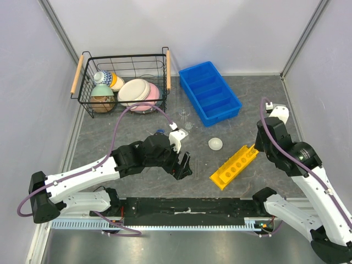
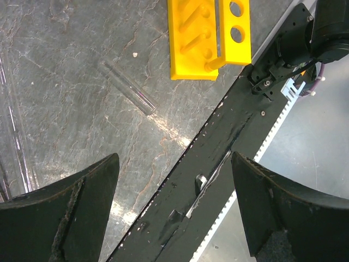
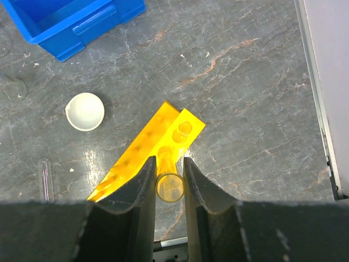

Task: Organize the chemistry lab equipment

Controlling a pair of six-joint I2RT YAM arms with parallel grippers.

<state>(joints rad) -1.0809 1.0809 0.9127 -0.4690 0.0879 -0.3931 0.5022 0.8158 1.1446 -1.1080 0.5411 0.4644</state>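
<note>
Next, my right gripper comes down to release the tube in the hole beside the rack's end one. That hole lies below my gripper, under the upright tube.
The yellow rack point(image 1: 234, 166) lies on the table right of centre, and it also shows in the right wrist view point(image 3: 136, 158). My right gripper point(image 3: 169, 173) is shut on a clear glass tube point(image 3: 169, 185), held upright over the rack's end holes. A white hollow dish sits left of the rack. My left gripper point(image 1: 184, 165) is open and empty, and its fingers point(image 2: 65, 213) hover over the front rail. A loose glass tube point(image 2: 126, 87) lies on the table beyond it, near the rack point(image 2: 210, 38). Small clear glass vessels point(image 1: 184, 115) stand near the blue bin.
A blue divided bin point(image 1: 209, 92) stands at the back centre. A wire basket point(image 1: 85, 104) with pastel bowls and cups is at the back left. A black rail point(image 1: 187, 208) runs along the near edge. Thin glass rods point(image 2: 16, 147) lie at the left wrist view's left edge.
</note>
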